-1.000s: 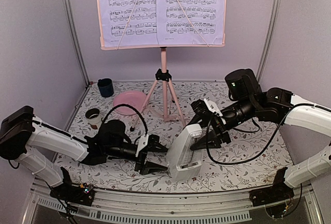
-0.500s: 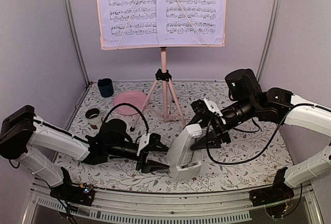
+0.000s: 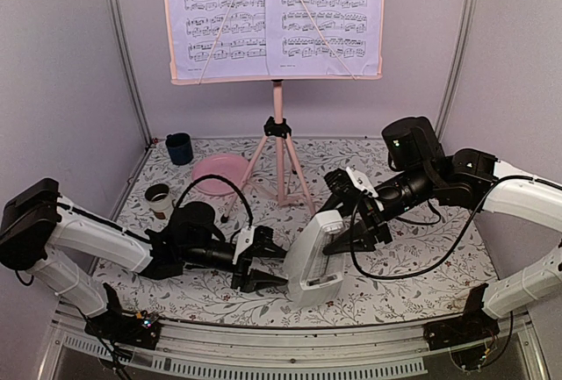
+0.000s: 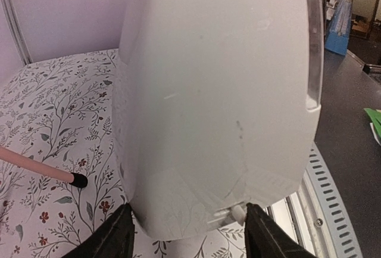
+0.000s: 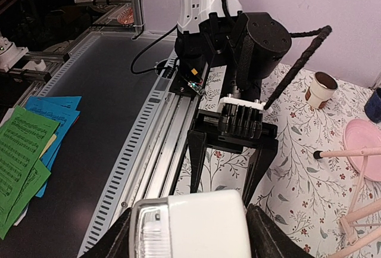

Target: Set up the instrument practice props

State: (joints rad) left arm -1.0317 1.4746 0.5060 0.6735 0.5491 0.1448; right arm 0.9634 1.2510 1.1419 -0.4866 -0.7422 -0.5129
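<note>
The robot's right gripper will next swing across, turn the metronome point(image 3: 313, 260) upright and then let go of it, since the mat in front of the tripod is to the gripper's left in the top view.
The white pyramid-shaped metronome point(image 3: 313, 260) is held tilted above the floral mat at front centre. My right gripper point(image 3: 349, 233) is shut on its narrow top, a finger on each side in the right wrist view point(image 5: 189, 225). My left gripper point(image 3: 270, 268) is shut on the metronome, and its fingers flank the metronome's base point(image 4: 214, 121). The left gripper point(image 5: 223, 180) also shows in the right wrist view. The pink music stand point(image 3: 279, 156) stands at the back centre. Lavender-white sheet music pages point(image 3: 274, 13) rest on its desk.
A round pink plate point(image 3: 219, 172) lies left of the tripod. A dark blue cup point(image 3: 179, 147) stands at the back left and a small white cup point(image 3: 158, 197) at the left. A tripod foot point(image 4: 76, 180) rests near the metronome. The metal front rail point(image 3: 290, 345) is close by.
My left gripper has moved a little to the right, closer round the metronome's base. The right gripper and the metronome have not moved.
</note>
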